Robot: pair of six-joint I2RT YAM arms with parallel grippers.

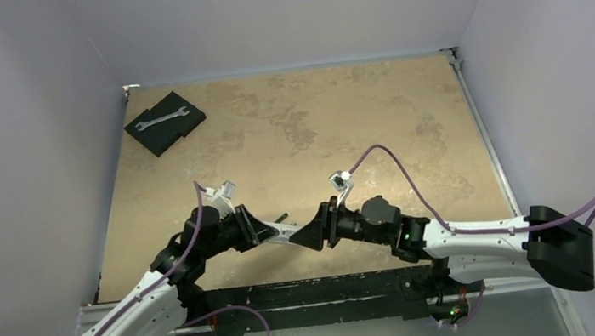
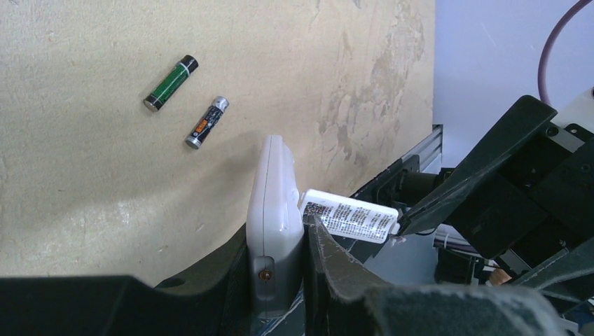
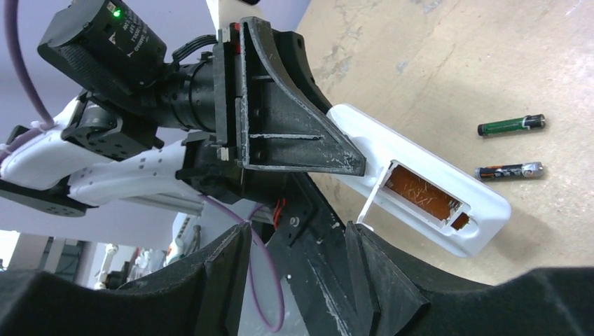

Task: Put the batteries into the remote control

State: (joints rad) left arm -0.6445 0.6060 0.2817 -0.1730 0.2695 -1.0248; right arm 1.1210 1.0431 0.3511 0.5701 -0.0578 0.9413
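Observation:
I should lower the white remote with my left gripper onto the bare tabletop beside the batteries and let go of it, because its bay (image 3: 422, 193) is already open.
My left gripper (image 2: 277, 232) is shut on the white remote control (image 2: 274, 203) and holds it on edge above the table. In the right wrist view the remote (image 3: 427, 183) shows its open orange-lined bay (image 3: 422, 193), empty, with the thin white cover (image 3: 374, 200) swung out; the cover's printed label shows in the left wrist view (image 2: 350, 218). My right gripper (image 3: 301, 260) is open, one fingertip (image 3: 358, 231) at the cover's edge. Two batteries lie on the table, one green (image 2: 170, 83) (image 3: 510, 126), one black and orange (image 2: 206, 122) (image 3: 508, 171).
A black pad (image 1: 178, 129) carrying a silver wrench (image 1: 161, 118) lies at the table's back left corner. Both grippers meet near the table's front edge (image 1: 291, 282), above the dark metal rail. Grey walls enclose the table.

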